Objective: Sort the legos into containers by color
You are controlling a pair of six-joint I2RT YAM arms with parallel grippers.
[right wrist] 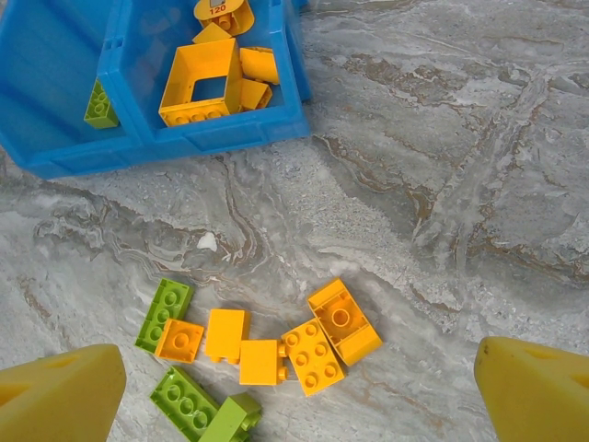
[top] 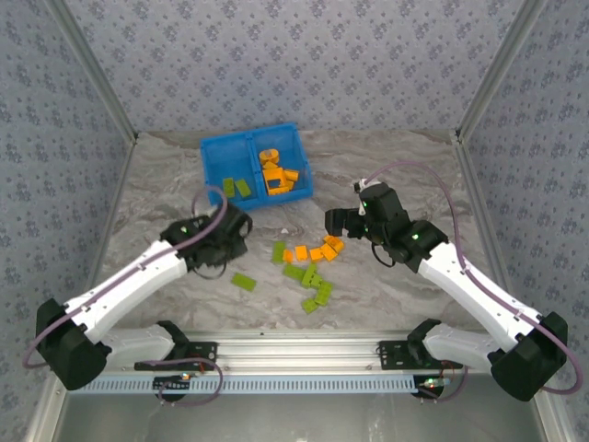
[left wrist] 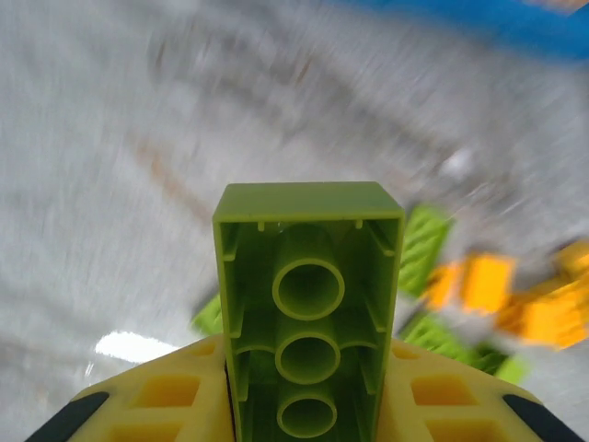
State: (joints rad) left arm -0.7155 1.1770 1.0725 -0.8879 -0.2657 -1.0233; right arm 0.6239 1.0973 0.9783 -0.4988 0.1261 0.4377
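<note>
My left gripper is inward of the container with matching green legos. It will carry the lime green lego outward next and release it over that container.
A lime green lego [left wrist: 308, 285] is clamped between my left gripper's yellow fingers [left wrist: 166, 396], its hollow underside facing the camera. The left gripper [top: 230, 235] hovers left of the loose pile, in front of the blue tray [top: 210, 157]. The tray's left container holds green legos [top: 235, 187]; the right one holds orange legos [top: 276, 175], including the orange frame [right wrist: 201, 83]. My right gripper [top: 342, 221] stands open above the loose orange legos [right wrist: 313, 354] and green legos [right wrist: 166, 313], its fingertips [right wrist: 60, 396] spread wide with nothing between them.
One green brick [top: 243, 282] lies alone left of the pile, and more green ones [top: 313, 290] sit toward the near edge. Patterned walls enclose the marble table [top: 405, 175] on three sides. The left wrist view is blurred by motion.
</note>
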